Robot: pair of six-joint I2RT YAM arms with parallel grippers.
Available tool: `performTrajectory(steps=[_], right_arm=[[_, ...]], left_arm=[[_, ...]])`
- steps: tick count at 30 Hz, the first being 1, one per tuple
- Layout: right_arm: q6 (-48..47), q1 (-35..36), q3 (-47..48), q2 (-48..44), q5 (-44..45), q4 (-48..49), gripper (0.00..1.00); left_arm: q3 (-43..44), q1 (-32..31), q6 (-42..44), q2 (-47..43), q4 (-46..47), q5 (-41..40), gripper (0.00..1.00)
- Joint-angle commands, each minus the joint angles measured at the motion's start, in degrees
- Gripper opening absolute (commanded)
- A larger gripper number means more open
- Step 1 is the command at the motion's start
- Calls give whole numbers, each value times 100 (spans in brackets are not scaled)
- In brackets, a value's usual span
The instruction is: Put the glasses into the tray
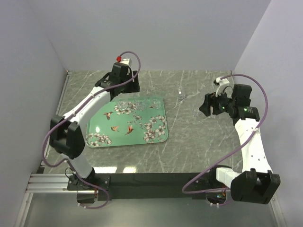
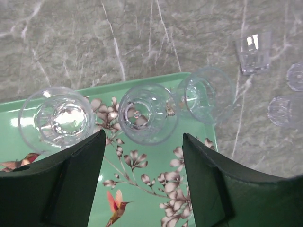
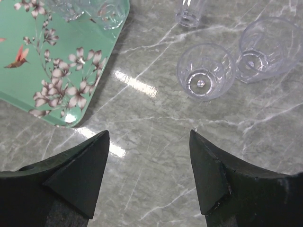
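My right gripper will next move outward, turn, and lower onto the nearest loose glass's rim on the side away from the tray, as that glass stands opening up off the tray [image 1: 118,138].
The mint-green tray [image 1: 118,138] lies left of centre on the marble table. Three clear glasses stand along its far edge: one at the left [image 2: 57,118], one in the middle [image 2: 147,113], one at the right corner [image 2: 206,94]. My left gripper [image 2: 143,137] hovers open and empty over the tray [image 2: 155,166], just short of the middle glass. Three more glasses [image 3: 206,71], [image 3: 270,49], [image 3: 190,12] stand on the table right of the tray [image 3: 19,85]. My right gripper [image 3: 149,135] is open and empty above bare marble, short of them.
White walls close in the table on the left, back and right. The right arm's wrist [image 1: 232,106] is near the right wall. The loose glasses show faintly in the top view [image 1: 180,93], [image 1: 196,111].
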Motion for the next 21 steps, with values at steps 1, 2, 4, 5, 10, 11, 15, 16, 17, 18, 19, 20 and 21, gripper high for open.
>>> performTrajectory(steps=[1, 2, 4, 5, 10, 11, 15, 16, 17, 18, 19, 20, 21], right_arm=[[330, 39, 376, 209, 7, 96, 75], [469, 30, 454, 341, 51, 87, 75], [707, 30, 525, 473, 340, 148, 75], [900, 30, 613, 648, 446, 140, 75], [1568, 30, 868, 1211, 990, 139, 74], [1726, 22, 973, 1421, 1070, 122, 74], [2070, 21, 1246, 1940, 1246, 17, 72], [2097, 21, 1333, 2028, 1316, 8, 70], [2201, 21, 1369, 2212, 1378, 8, 70], [2255, 30, 1404, 2310, 1413, -1, 69], [2281, 22, 1457, 2398, 1440, -10, 68], [2334, 30, 1535, 2581, 1492, -19, 67], [2369, 22, 1571, 2661, 1536, -54, 64]], left_arm=[[-326, 40, -65, -611, 220, -1, 72], [-432, 49, -117, -899, 228, -71, 72], [-800, 75, -161, -1252, 342, -177, 75], [-950, 84, -196, -1654, 386, -212, 76], [-1995, 93, -337, -2913, 606, -484, 88], [-2137, 93, -372, -3298, 615, -519, 89], [-2700, 93, -662, -4205, 414, -660, 93], [-2919, 93, -741, -4398, 387, -687, 93], [-3034, 93, -890, -4783, 361, -739, 94], [-3139, 93, -952, -4987, 317, -757, 95], [-3358, 93, -1005, -5172, 299, -783, 95], [-3456, 102, -1110, -5539, 255, -827, 96], [-3544, 93, -1154, -5708, 185, -888, 97]])
